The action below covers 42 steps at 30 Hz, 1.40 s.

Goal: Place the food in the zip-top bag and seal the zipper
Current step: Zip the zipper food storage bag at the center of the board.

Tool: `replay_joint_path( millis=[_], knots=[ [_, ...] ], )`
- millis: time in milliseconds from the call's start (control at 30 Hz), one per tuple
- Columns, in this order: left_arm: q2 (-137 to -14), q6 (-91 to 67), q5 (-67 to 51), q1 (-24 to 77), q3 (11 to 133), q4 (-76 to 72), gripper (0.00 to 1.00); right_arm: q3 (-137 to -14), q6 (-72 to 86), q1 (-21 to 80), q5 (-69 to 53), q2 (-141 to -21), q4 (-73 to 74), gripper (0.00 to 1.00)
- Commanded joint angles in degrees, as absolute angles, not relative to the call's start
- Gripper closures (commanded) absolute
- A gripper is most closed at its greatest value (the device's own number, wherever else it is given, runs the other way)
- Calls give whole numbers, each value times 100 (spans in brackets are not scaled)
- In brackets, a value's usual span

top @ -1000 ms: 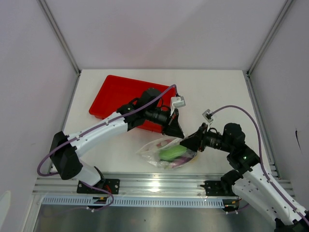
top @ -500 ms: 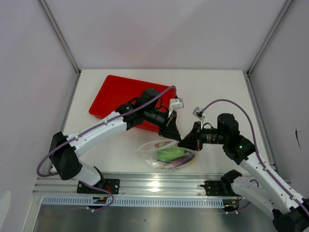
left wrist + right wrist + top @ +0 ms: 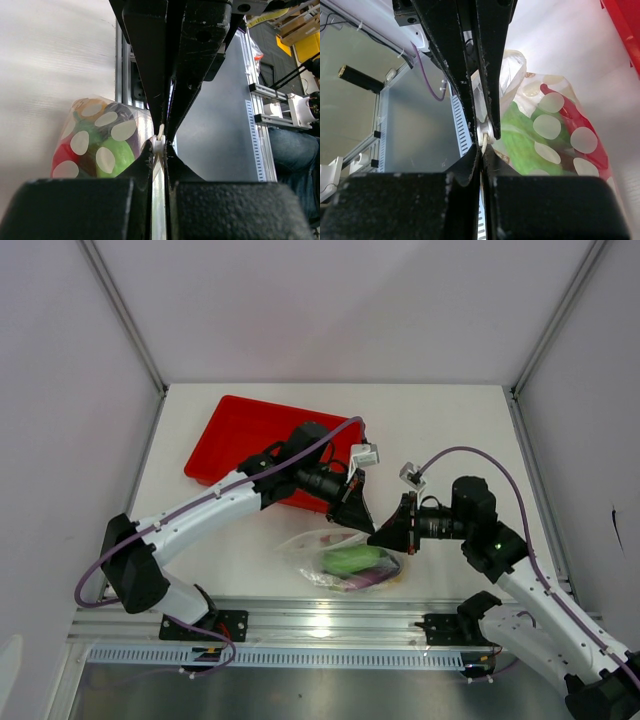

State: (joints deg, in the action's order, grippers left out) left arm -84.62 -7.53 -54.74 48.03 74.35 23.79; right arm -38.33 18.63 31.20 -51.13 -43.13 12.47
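The bag's opening is wide open, so I need to pull the white piece along the zipper strip (image 3: 160,134) next with my left gripper, away from my right gripper to the opposite end of the bag.
The clear zip-top bag (image 3: 345,562) lies near the table's front edge, with green, red and purple food (image 3: 350,558) inside. My left gripper (image 3: 362,521) and right gripper (image 3: 386,537) meet tip to tip above the bag's right end. In the left wrist view the left gripper (image 3: 160,148) is shut on the zipper strip (image 3: 160,134), with the white-dotted bag (image 3: 95,145) hanging to its left. In the right wrist view the right gripper (image 3: 484,145) is shut on the same zipper strip (image 3: 485,131). Green food (image 3: 520,147) and a red chili (image 3: 580,137) show through the bag.
The red tray (image 3: 240,435) sits at the back left, partly under the left arm. The aluminium rail (image 3: 300,620) runs along the table's near edge just below the bag. White walls enclose the table on three sides.
My right gripper has moved left along the bag's top edge until it meets the left gripper. The bag has shifted slightly left. The left arm has barely moved.
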Motion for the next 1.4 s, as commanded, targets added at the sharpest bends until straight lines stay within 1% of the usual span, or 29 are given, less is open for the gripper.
replay_joint_path(
  millis=[0,67,200,300,433,733,1067,1233,1367],
  knots=[
    [-8288,-668,-5528,4685,7506,2329,100,-3832,1960,3146,-5038,-4166,896,100],
    [-8297,-650,-5528,4676,7515,2390,99,-3823,1995,3146,-4748,-4017,967,100],
    [-8288,-572,-5467,4658,7471,2513,99,-3683,2231,3138,-3800,-3648,844,100],
    [-8244,-510,-5406,4658,7339,2601,99,-3542,2521,3085,-3298,-3419,695,100],
    [-8060,-483,-5274,4632,7050,2698,99,-3551,2663,2927,-2796,-3244,861,100],
    [-7270,-501,-4817,4474,6320,3041,99,-3630,2813,2190,-2927,-3120,1125,100],
    [-6408,-800,-3605,4351,5845,3577,99,-3586,2918,1881,-2831,-3059,1318,100],
    [-6048,-940,-3489,4351,5573,3770,99,-3568,2988,1732,-2716,-2936,1406,100],
    [-5643,-1133,-3182,4342,5301,3858,99,-3577,2997,1574,-2733,-2926,1520,100]
  ],
)
